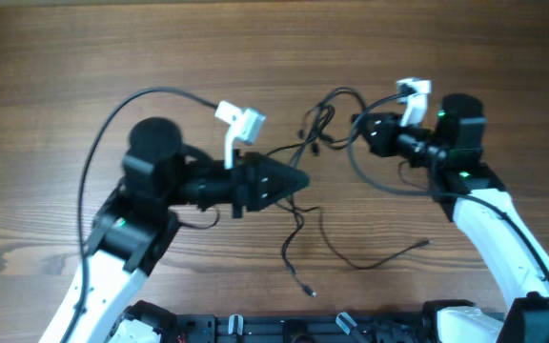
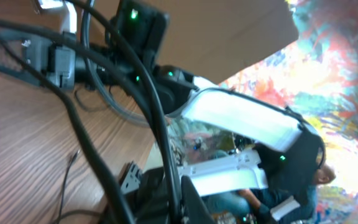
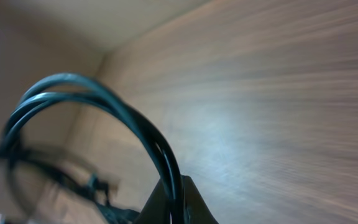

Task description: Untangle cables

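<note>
The cables bunch between my grippers, so my left gripper will next draw its piece of cable away from my right gripper, then outward over the bare tabletop, and release it.
The cables [image 1: 315, 129] are thin dark wires bunched in a small tangle between my two grippers, with loose strands trailing toward the front of the table; one plug end [image 1: 310, 292] lies there. My left gripper [image 1: 298, 179] points right, shut on a strand below the tangle; in the left wrist view the strand [image 2: 160, 124] runs up from the jaws [image 2: 182, 208]. My right gripper [image 1: 358, 124] points left, shut on a looped pair of strands at the tangle's right side; in the right wrist view the loop [image 3: 104, 96] arches up from the jaws [image 3: 179, 202].
A thicker black arm cable [image 1: 112, 114] arcs over the left arm. Another loose wire end [image 1: 419, 245] lies at the front right. A dark rail [image 1: 303, 326] runs along the table's front edge. The right arm's white link [image 2: 241, 118] fills the left wrist view.
</note>
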Controlling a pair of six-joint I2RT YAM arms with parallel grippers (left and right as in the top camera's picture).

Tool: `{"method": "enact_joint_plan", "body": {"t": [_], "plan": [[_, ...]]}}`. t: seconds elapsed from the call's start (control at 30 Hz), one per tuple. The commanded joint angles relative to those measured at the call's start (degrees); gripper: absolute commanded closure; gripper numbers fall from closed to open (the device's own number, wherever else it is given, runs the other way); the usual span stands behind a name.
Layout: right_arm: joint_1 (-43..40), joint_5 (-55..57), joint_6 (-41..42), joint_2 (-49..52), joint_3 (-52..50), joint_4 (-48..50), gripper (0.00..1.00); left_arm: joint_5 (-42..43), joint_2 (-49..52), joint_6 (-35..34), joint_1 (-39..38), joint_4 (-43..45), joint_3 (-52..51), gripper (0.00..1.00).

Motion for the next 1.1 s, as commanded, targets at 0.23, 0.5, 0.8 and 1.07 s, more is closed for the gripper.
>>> {"method": "enact_joint_plan", "body": {"t": [0.23, 0.5, 0.8, 1.07], "plan": [[-18.7, -8.3, 9.3, 0.4, 0.1, 0.6, 0.96, -20.3, -13.8, 13.3, 14.3, -34.8, 0.1, 0.96], [-25.3, -8.7, 13.2, 0.4, 0.1, 0.9, 0.96, -48.6, -13.6, 3.7, 14.7, -38.4, 0.1, 0.96], [-25.2, -10.8, 13.0, 0.4, 0.1, 0.0, 0.83, -53.4, -6.3, 2.2, 14.6, -3.3, 0.1, 0.96], [-25.2, -10.8, 8.8, 0.4, 0.1, -3.1, 0.30, -46.4, 14.6, 2.0, 8.9, 28.0, 0.1, 0.96]]}}
